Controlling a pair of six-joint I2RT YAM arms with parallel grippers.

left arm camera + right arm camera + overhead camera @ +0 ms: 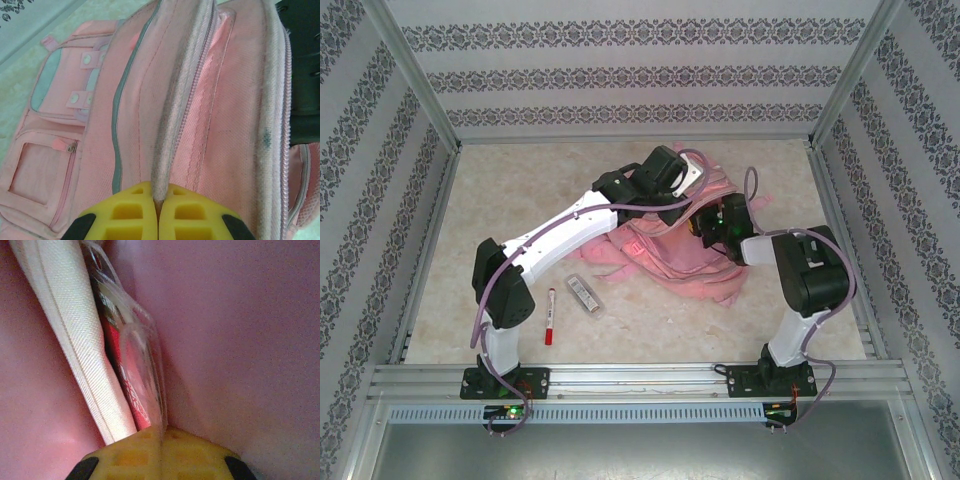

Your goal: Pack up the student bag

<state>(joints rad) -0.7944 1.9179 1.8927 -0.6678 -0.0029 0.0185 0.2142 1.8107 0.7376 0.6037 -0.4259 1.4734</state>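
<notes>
I should next open my left gripper's yellow fingers over the bag and release its pale zipper edge [162, 172], now pinched between them.
The student bag [665, 255], a large pink backpack, lies at the middle right of the table. In the left wrist view its front pockets [60, 100] and a grey zip strip show. My left gripper [159, 199] is shut on the bag's pale zipper edge [175, 125], holding it up. My right gripper [162, 432] is down inside the bag's pink interior [240, 340], shut on the thin edge of a clear plastic packet [135, 360] with red contents. A white ribbed fabric item [75, 325] lies against the packet's left side.
On the table left of the bag lie a red marker [549, 316] and a small clear case [585, 295]. The right arm's black body [305, 70] is close at the bag's opening. Metal frame rails and patterned walls enclose the table.
</notes>
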